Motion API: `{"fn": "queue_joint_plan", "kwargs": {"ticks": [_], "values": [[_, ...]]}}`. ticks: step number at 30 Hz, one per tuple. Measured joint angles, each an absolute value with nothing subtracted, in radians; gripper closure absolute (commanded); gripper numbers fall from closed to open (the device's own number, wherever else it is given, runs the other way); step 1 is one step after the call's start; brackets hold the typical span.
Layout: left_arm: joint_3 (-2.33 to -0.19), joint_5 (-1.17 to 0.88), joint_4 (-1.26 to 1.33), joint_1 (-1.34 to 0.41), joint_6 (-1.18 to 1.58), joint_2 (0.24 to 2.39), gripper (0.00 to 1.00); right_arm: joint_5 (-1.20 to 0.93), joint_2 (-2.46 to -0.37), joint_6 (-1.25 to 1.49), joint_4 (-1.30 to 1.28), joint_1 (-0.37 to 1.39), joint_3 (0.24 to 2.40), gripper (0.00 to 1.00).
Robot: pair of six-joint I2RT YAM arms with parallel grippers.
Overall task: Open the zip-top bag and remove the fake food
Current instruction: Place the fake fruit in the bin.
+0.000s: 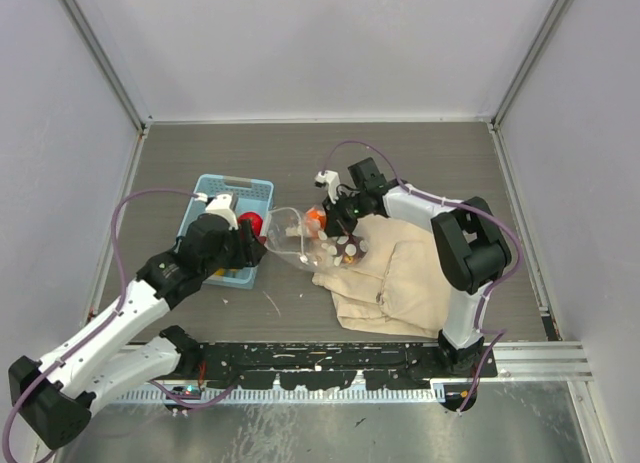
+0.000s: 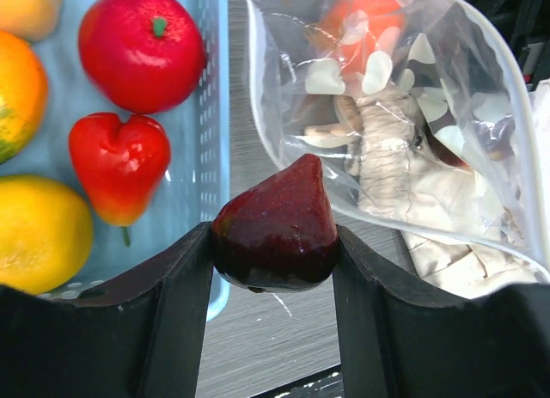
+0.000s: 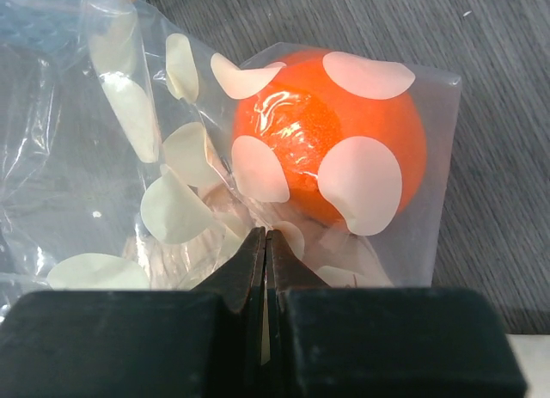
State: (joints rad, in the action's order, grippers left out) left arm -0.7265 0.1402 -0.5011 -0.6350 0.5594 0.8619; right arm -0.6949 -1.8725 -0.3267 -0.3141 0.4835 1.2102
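Note:
The basket's bare bottom shows beside the fruits, so my left gripper will next go to the left in the top view, past the basket's edge and over its near end.
The clear zip-top bag with white oval spots lies partly on the beige cloth bag, its mouth gaping toward the left. An orange fake fruit sits inside at the bag's far corner. My right gripper is shut on a fold of the bag's plastic beside that fruit. My left gripper is shut on a dark maroon, pear-shaped fake fruit, held just outside the bag's mouth, over the table beside the basket's edge.
A light blue basket at the left holds two red fruits, a yellow one and two orange-yellow ones. The beige cloth drawstring bag lies under and right of the zip-top bag.

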Motion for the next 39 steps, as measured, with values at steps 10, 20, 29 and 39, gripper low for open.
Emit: {"fn": "queue_joint_plan", "kwargs": {"ticks": [10,20,29,39], "values": [[-0.721,0.213,-0.587,-0.622,0.54,0.81,0.58,-0.709,-1.841,-0.338,-0.326,0.465,1.21,0.94],[-0.702,0.233,-0.62,-0.6,0.533,0.823,0.57,-0.72,-1.78,-0.343,-0.33,0.443,1.21,0.93],[-0.699,0.249,-0.63,-0.586,0.538,0.868,0.02,-0.735,-1.738,-0.343,-0.329,0.417,1.207,0.93],[-0.698,0.284,-0.649,-0.58,0.542,0.871,0.02,-0.743,-1.692,-0.346,-0.329,0.397,1.192,0.91]]}}
